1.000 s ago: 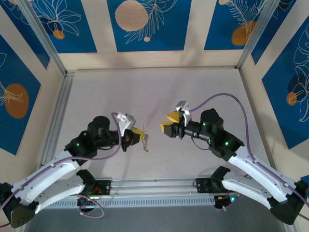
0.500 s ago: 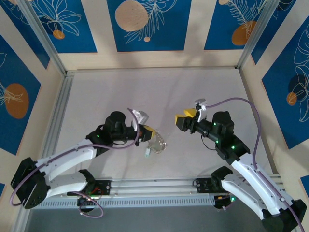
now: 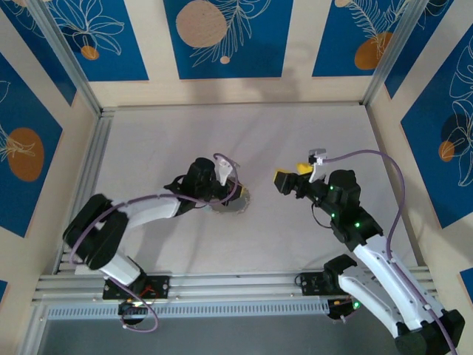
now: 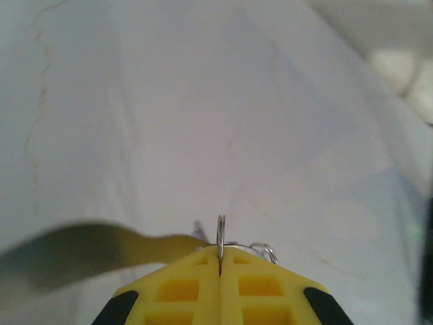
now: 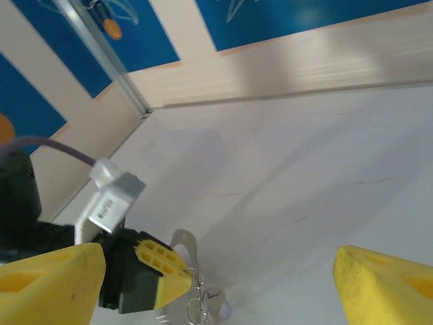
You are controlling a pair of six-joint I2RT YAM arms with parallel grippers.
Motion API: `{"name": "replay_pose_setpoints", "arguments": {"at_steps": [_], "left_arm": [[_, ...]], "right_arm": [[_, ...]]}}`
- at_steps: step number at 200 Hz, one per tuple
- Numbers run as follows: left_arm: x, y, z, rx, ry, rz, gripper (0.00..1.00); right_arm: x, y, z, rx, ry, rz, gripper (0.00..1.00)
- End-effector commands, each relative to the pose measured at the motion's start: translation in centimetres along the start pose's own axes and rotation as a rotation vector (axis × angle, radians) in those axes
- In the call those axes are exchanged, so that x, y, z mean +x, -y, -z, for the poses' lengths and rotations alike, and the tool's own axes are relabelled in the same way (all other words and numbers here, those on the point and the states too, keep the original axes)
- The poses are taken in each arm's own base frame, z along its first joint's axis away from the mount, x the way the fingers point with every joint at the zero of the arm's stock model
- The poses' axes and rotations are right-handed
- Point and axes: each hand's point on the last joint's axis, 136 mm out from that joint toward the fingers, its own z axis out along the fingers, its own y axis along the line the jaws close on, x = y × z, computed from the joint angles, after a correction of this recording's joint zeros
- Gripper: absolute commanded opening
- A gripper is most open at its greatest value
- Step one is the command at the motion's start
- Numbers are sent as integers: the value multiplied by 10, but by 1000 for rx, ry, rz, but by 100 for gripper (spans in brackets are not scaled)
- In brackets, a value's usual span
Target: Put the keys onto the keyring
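Note:
My left gripper comes down toward the tabletop beneath it next and releases the metal strainer. The strainer [image 4: 220, 238] still hangs close above the white table.
My left gripper [image 3: 234, 194] is shut on the metal strainer's coiled spring, a thin silver loop standing edge-on between the gripper's yellow fingertips. In the right wrist view the left gripper [image 5: 177, 276] pinches the strainer [image 5: 197, 279], and small spring loops and a pale lilac piece show below the gripper, close to the table. A pale flat metal piece [image 5: 183, 242] rises behind the fingertips. From above, the strainer forms a small silvery disc at the left fingertips. My right gripper [image 3: 288, 176] hangs open just right of them, holding nothing; its yellow fingers [image 5: 54, 284] are spread wide.
The white table [image 3: 295, 133] is walled by blue-and-cream patterned panels [image 3: 222, 37]. An aluminium rail [image 3: 85, 177] runs along its left edge. A purple cable [image 3: 369, 159] loops over the right arm. A small loop of the strainer's spring peeks out beside the left fingertips.
The left arm has stretched forward and to the right, carrying the strainer toward the table's middle. The right gripper has drawn back a little, away and to the right.

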Motion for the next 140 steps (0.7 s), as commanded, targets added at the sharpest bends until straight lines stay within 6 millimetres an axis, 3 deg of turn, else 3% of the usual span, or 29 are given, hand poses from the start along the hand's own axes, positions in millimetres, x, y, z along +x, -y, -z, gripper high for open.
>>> {"name": "replay_pose_setpoints", "arguments": {"at_steps": [1, 8, 14, 30, 44, 73, 79, 86, 97, 117, 140], "left_arm": [[-13, -18, -11, -45, 33, -4, 0], [-10, -25, -15, -56, 20, 11, 0], [-7, -29, -18, -54, 8, 25, 0], [-2, -36, -21, -49, -9, 58, 1], [-2, -35, -17, -45, -10, 52, 11], [-6, -30, 6, -91, -20, 15, 40], [-7, -28, 14, -104, -19, 7, 49], [-8, -27, 24, -122, -19, -6, 79], [-8, -26, 41, -164, -19, -20, 97], [-7, -35, 77, -282, 8, -28, 100], [-5, -64, 122, -480, 85, -12, 100]], "right_arm": [[-3, 21, 3, 91, 33, -23, 88], [-2, 26, 4, 112, 33, -26, 91], [-1, 30, 4, 129, 35, -30, 100], [3, 37, 7, 150, 43, -18, 99], [4, 40, 9, 158, 64, 1, 99], [7, 67, 15, 306, 63, -38, 99], [6, 68, 17, 315, 55, -40, 99], [7, 66, 16, 299, 41, -25, 99], [6, 62, 17, 278, 33, -11, 99], [9, 72, 16, 326, 30, -8, 99], [17, 101, 14, 453, 51, -32, 99]]}}
